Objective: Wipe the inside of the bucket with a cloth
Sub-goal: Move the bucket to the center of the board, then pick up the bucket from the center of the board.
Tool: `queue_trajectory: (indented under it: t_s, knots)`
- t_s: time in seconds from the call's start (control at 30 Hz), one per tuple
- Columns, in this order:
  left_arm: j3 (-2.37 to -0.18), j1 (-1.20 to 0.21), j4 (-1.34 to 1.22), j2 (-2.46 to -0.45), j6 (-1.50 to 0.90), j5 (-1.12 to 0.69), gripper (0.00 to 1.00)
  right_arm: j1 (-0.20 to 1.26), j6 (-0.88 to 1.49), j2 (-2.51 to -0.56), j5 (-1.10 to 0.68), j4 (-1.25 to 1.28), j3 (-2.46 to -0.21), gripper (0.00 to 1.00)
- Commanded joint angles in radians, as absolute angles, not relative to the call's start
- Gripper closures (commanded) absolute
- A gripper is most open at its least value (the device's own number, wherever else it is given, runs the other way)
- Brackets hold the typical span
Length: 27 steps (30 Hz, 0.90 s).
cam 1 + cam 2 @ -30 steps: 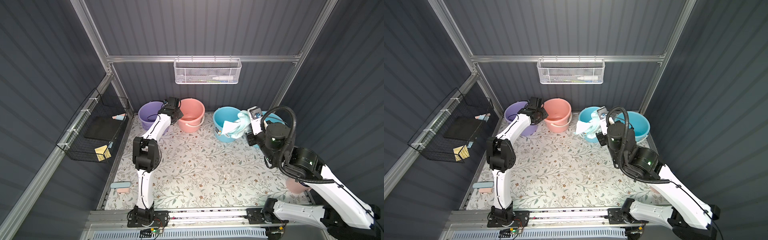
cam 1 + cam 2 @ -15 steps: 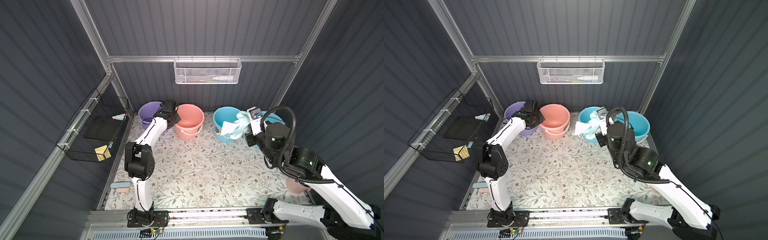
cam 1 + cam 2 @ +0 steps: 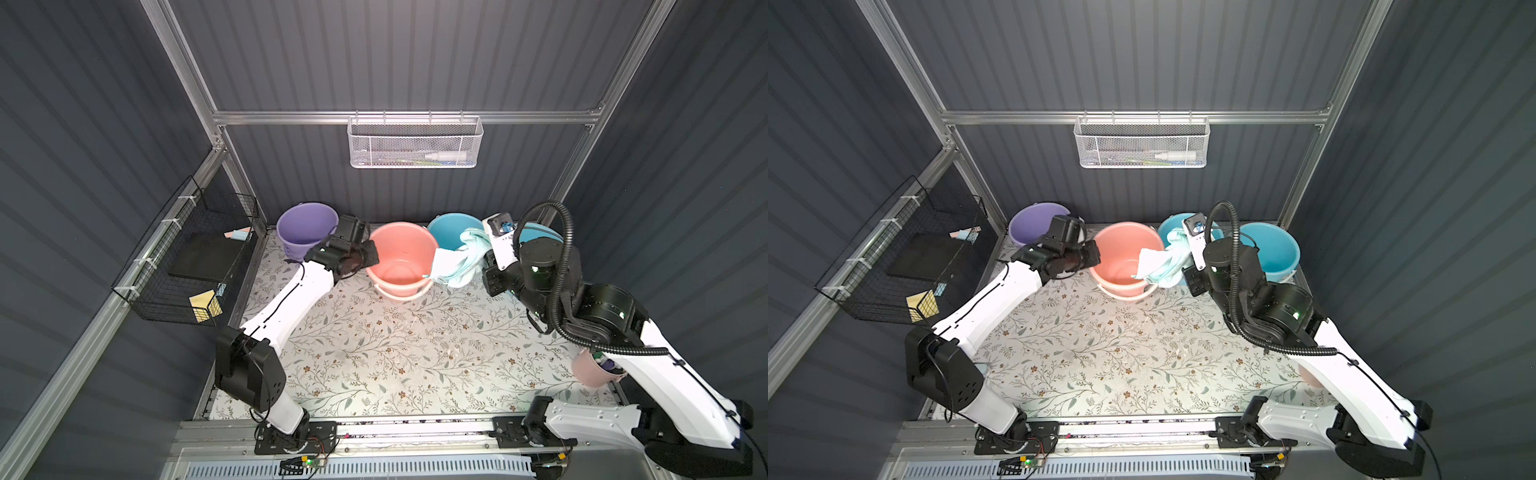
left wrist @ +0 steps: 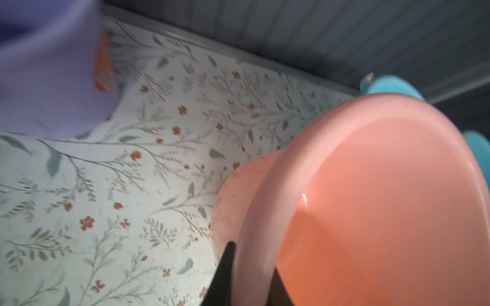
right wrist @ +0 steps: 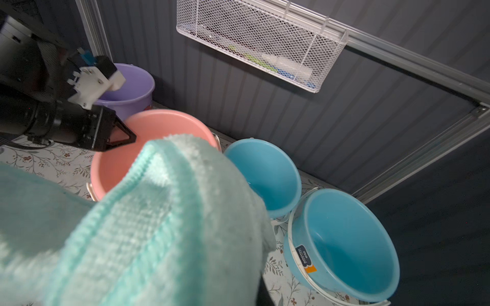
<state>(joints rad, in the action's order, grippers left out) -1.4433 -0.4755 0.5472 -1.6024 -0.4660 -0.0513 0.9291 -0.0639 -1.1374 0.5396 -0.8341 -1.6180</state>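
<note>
A clear part of the open floral mat (image 3: 406,329) is back of my left gripper. Next, my left gripper should move the pink bucket (image 3: 399,253) back onto that part and let go of the bucket's rim.
The pink bucket (image 3: 399,253) (image 3: 1125,253) hangs mouth-up a little above the back middle of the floral mat. My left gripper (image 3: 370,259) (image 3: 1094,257) (image 4: 252,265) is shut on its left rim, one black finger outside the wall and one inside. The pale aqua cloth (image 3: 457,262) (image 3: 1163,259) (image 5: 159,225) hangs rumpled at the bucket's right rim, partly over the mouth. My right gripper (image 3: 482,259) (image 3: 1187,262) is shut on the cloth, and in the right wrist view the cloth hides the fingers almost entirely. The pink bucket (image 5: 148,129) shows behind the cloth there.
A purple bucket (image 3: 305,228) stands back left. Two blue buckets (image 3: 451,230) (image 3: 1271,249) stand back right, close behind the cloth. A white mesh basket (image 3: 415,143) hangs on the back wall and a black wire basket (image 3: 195,266) on the left wall. A small pink cup (image 3: 594,368) sits front right.
My left gripper has closed on the pink bucket's rim and drawn the bucket forward and to the right, up against the hanging cloth. The right arm has barely moved.
</note>
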Motion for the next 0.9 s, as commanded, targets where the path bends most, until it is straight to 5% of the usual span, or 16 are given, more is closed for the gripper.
queue_trajectory:
  t_s: [0.0, 0.23, 0.33, 0.53, 0.87]
  knots:
    - [-1.352, -0.519, 0.58, -1.557, -0.415, -0.131, 1.0, 0.929, 0.011, -1.159, 0.481, -0.96, -1.661, 1.0]
    - [-1.33, -0.525, 0.782, -1.535, -0.341, -0.086, 0.99, 0.929, 0.053, -1.17, 0.481, -1.048, -1.651, 1.0]
    - [-1.37, -0.526, 0.841, -1.54, -0.324, -0.068, 0.8, 0.929, 0.057, -1.173, 0.483, -1.051, -1.641, 1.0]
    - [-1.527, -0.526, 0.917, -1.592, -0.301, -0.064, 0.64, 0.93, 0.052, -1.188, 0.488, -1.032, -1.634, 1.0]
    - [-1.572, -0.526, 1.013, -1.661, -0.242, -0.058, 0.65, 0.93, 0.043, -1.188, 0.487, -1.03, -1.633, 1.0]
